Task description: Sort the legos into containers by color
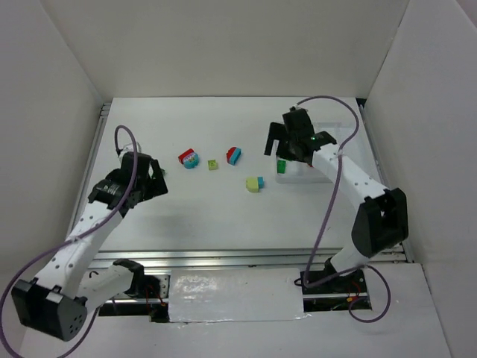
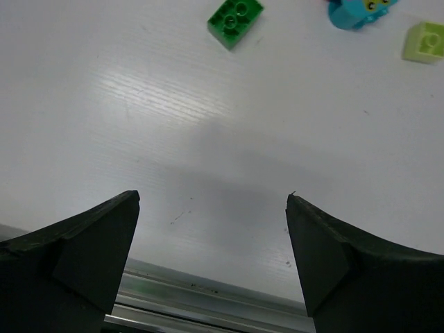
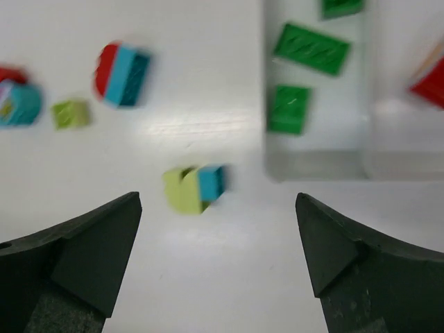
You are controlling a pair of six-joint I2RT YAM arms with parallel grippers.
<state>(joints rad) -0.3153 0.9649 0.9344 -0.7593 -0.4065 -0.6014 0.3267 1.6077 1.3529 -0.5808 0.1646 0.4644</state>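
Note:
My left gripper moves outward and lowers its open fingers around the brick's sides next, since the green brick (image 2: 236, 23) lies below and outward of the gripper.
Loose legos lie mid-table: a red-and-teal pair (image 1: 188, 158), a small yellow-green brick (image 1: 213, 164), a second red-and-teal pair (image 1: 234, 155) and a yellow-green-and-teal pair (image 1: 256, 183). My right gripper (image 1: 278, 148) hangs open and empty above the left end of the white tray (image 1: 322, 176). In the right wrist view the open gripper (image 3: 218, 198) is above the yellow-green-and-teal pair (image 3: 194, 187). One container (image 3: 316, 165) holds three dark green bricks (image 3: 311, 48); the one beside it shows a red brick (image 3: 430, 83). My left gripper (image 1: 158, 181) is open and empty (image 2: 214, 198), with a green brick (image 2: 235, 21) ahead of it.
White walls close in the table on the left, right and back. A metal rail (image 1: 223, 257) runs along the near edge. The right arm (image 1: 350, 175) and its cable cover most of the tray in the top view.

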